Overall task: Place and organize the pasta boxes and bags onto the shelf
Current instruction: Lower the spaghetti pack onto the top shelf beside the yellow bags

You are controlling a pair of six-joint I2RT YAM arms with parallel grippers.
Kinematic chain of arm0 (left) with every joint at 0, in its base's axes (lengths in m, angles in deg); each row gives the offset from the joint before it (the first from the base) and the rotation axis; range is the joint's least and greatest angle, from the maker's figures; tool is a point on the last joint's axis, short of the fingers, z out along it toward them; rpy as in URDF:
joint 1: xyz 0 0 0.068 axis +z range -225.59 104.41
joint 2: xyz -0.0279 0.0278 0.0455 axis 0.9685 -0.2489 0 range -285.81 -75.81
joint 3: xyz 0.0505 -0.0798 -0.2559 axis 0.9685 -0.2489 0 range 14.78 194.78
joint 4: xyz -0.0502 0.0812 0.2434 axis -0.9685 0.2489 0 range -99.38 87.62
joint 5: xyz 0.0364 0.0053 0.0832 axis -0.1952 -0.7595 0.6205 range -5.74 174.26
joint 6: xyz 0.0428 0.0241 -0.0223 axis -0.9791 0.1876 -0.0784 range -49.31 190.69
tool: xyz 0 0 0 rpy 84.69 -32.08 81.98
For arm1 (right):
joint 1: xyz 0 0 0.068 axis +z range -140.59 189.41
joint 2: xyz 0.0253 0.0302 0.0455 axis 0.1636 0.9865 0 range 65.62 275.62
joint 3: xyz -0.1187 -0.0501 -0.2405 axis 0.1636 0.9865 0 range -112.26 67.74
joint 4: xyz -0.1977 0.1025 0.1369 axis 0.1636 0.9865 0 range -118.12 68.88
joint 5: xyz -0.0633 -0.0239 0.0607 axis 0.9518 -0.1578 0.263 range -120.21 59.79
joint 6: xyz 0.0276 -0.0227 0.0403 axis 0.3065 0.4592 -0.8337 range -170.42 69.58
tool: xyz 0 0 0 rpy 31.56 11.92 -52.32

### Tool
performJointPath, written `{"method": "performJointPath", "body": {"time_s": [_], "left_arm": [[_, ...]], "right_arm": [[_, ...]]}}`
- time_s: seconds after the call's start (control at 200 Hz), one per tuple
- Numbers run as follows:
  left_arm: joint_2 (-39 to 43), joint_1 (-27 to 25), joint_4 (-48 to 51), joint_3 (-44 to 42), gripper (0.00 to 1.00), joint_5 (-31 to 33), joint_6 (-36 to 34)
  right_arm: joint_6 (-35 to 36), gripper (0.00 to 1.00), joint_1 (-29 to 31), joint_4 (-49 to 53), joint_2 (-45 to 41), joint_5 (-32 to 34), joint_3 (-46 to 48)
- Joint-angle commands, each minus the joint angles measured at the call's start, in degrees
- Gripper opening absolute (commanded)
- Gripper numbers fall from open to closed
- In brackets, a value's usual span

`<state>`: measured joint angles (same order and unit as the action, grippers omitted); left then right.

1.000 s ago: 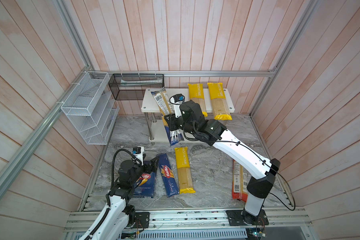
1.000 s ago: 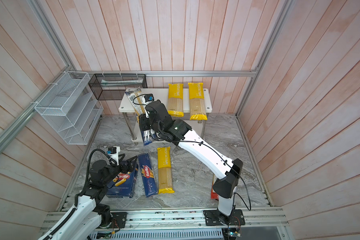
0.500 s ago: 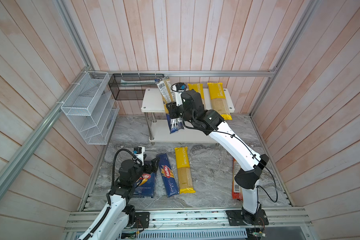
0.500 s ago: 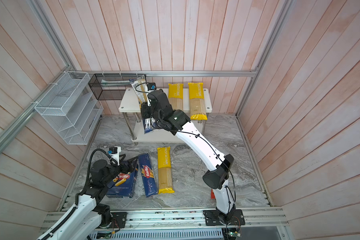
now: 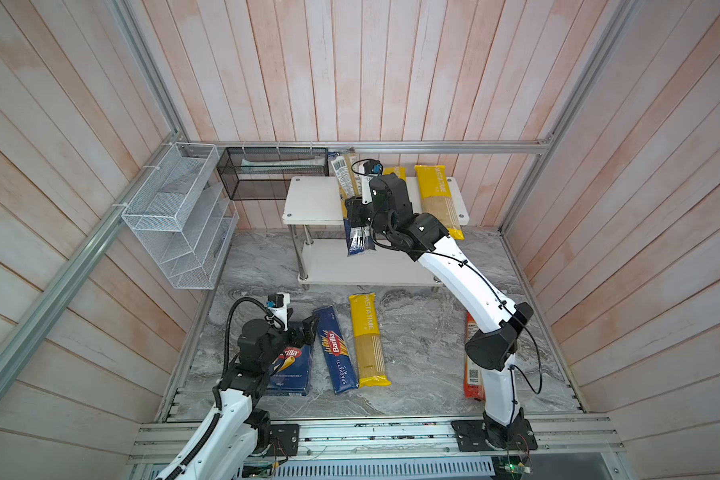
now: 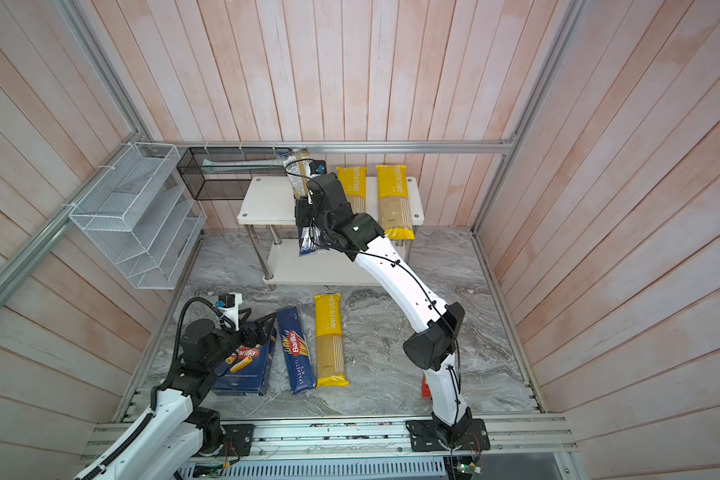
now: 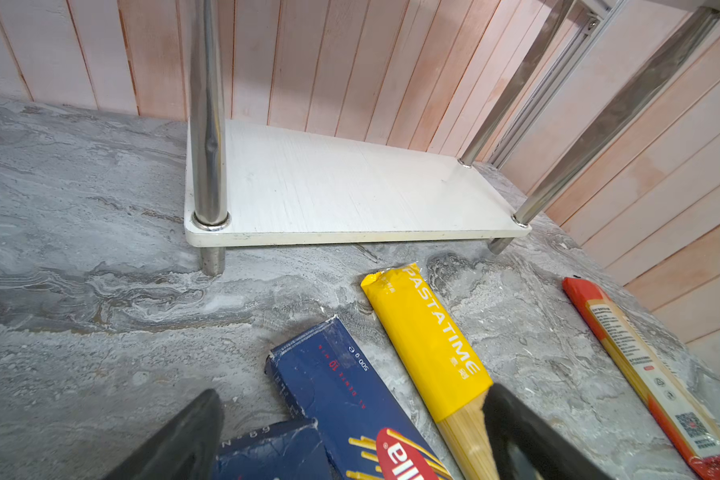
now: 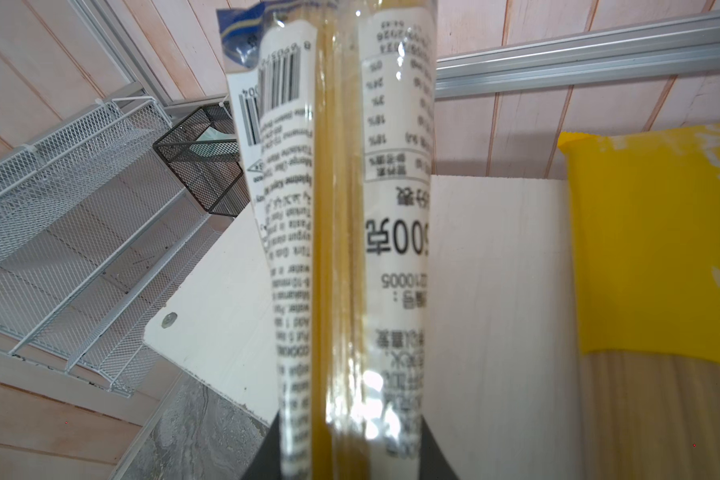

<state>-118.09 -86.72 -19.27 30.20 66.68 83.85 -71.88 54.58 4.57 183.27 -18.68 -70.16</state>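
Observation:
The clear bag's near end hangs over the shelf's front edge, so my right gripper should next move outward, over the bare board beside the yellow bags, and let go of the clear bag.
My right gripper (image 5: 356, 212) (image 6: 304, 212) (image 8: 350, 455) is shut on the clear bag with dark-blue ends (image 5: 346, 178) (image 6: 295, 174) (image 8: 350, 249), holding it tilted over the shelf's top board (image 5: 312, 199) (image 6: 267, 199) (image 8: 495, 291). Two yellow bags (image 5: 437, 199) (image 6: 352, 187) lie on that board. On the floor lie the Rigatoni box (image 5: 294, 368) (image 6: 246, 365), the Spaghetti box (image 5: 335, 351) (image 7: 341, 386), a yellow bag (image 5: 368, 340) (image 7: 429, 336) and the red-ended bag (image 5: 472, 370) (image 7: 641, 365). My left gripper (image 5: 304, 328) (image 7: 350, 436) hangs open over the boxes' far ends.
A white wire rack (image 5: 175, 216) (image 8: 80, 208) hangs on the left wall. A black mesh basket (image 5: 271, 174) (image 8: 208, 166) sits at the back beside the shelf. The shelf's lower board (image 5: 350, 270) (image 7: 350, 195) is bare. Wooden walls close in three sides.
My right arm has carried the blue-ended bag up and back, from in front of the shelf to over its top board. The left arm has not moved.

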Motion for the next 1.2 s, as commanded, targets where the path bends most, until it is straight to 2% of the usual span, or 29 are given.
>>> {"method": "performJointPath", "body": {"time_s": [0.0, 0.525, 0.635, 0.755, 0.825, 1.085, 1.195], "left_arm": [[0.51, 0.19, -0.88, 0.07, 1.0, -0.75, -0.77], [0.69, 0.18, -0.82, 0.02, 1.0, -0.78, -0.77], [0.53, 0.16, -0.91, 0.05, 1.0, -0.87, -0.77], [0.55, 0.15, -0.85, 0.05, 1.0, -0.8, -0.78], [0.68, 0.19, -0.92, -0.04, 1.0, -0.85, -0.77], [0.45, 0.2, -0.92, 0.07, 1.0, -0.74, -0.75], [0.45, 0.15, -0.86, 0.08, 1.0, -0.82, -0.71]], "right_arm": [[-1.51, 0.06, -1.32, -9.05, -0.45, 1.96, -3.98], [-3.86, 0.07, -4.3, -10.96, 3.07, 3.64, -7.77], [-4.55, 0.13, -4.6, -10.89, 3.97, 3.36, -7.8], [-5.22, 0.16, -4.91, -10.98, 4.56, 3.27, -7.82], [-5.69, 0.22, -5.15, -11.07, 4.73, 3.31, -7.67], [-7.19, 0.24, -5.87, -11.41, 4.66, 3.37, -6.4], [-7.96, 0.31, -6.28, -11.12, 4.5, 3.9, -5.66]]}}
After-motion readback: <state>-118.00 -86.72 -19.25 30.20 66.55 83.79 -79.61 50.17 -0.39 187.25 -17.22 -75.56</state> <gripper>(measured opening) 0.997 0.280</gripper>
